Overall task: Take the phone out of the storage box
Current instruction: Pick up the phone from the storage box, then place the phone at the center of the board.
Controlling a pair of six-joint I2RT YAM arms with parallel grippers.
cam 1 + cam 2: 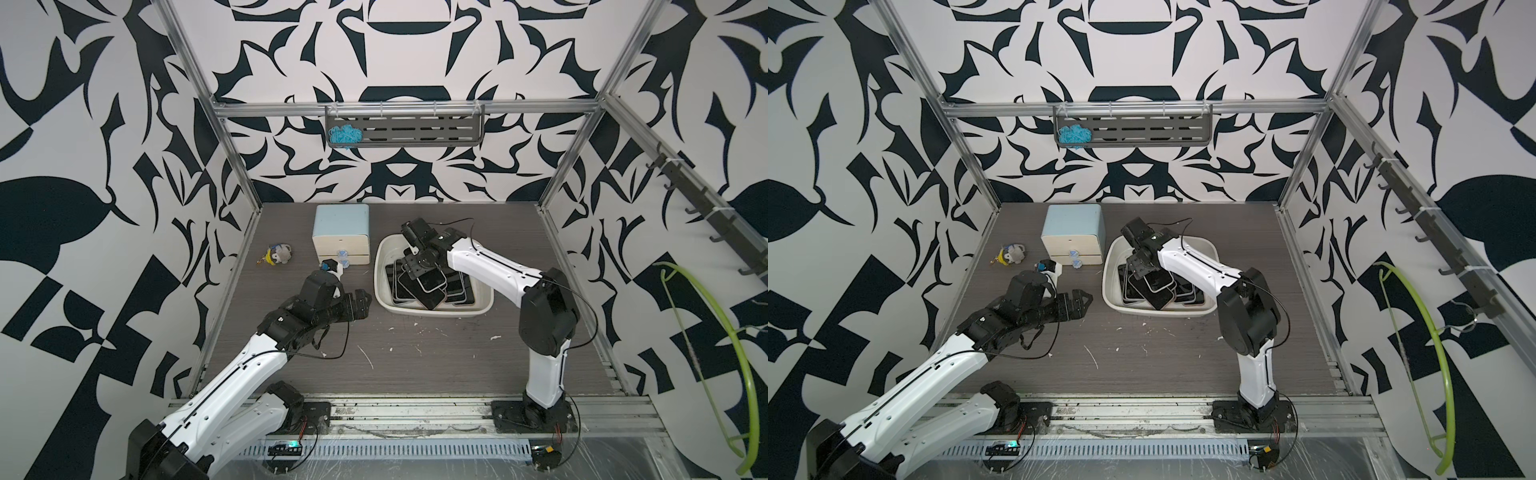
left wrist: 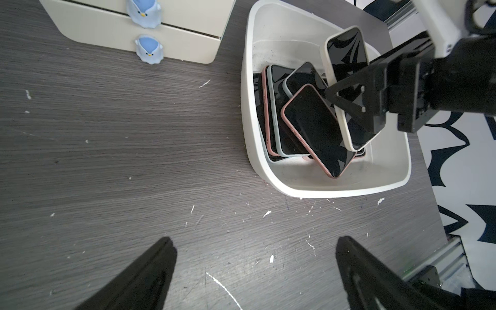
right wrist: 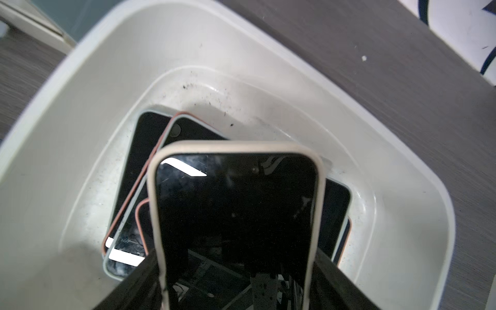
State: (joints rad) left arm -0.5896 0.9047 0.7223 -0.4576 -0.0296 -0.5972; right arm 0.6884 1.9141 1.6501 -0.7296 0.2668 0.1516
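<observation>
The tabletop on the near side of the box is bare. Next, my right gripper should go up, carry the phone back past the box's rim, lower it there and then let go of it.
The cream-white storage box (image 1: 380,266) (image 1: 1108,270) sits on the table right of centre, with several dark-screened phones piled inside. My right gripper (image 1: 419,270) (image 3: 236,268) reaches down into it. It is shut across the long edges of a cream-cased phone (image 2: 347,51) (image 3: 236,201). This phone is tilted, with its free end raised above the pile, and it is still over the box. A pink-cased phone (image 2: 314,126) lies just beneath it. My left gripper (image 1: 363,303) (image 2: 255,241) hovers open and empty over the table, left of the box.
A blue-topped drawer unit (image 1: 341,232) stands left of the box, with two small blue bird figures (image 2: 149,51) at its front. A plush toy (image 1: 279,254) lies at the far left. A shelf (image 1: 405,131) hangs on the back rail, and a green hanger (image 1: 706,332) hangs on the right wall.
</observation>
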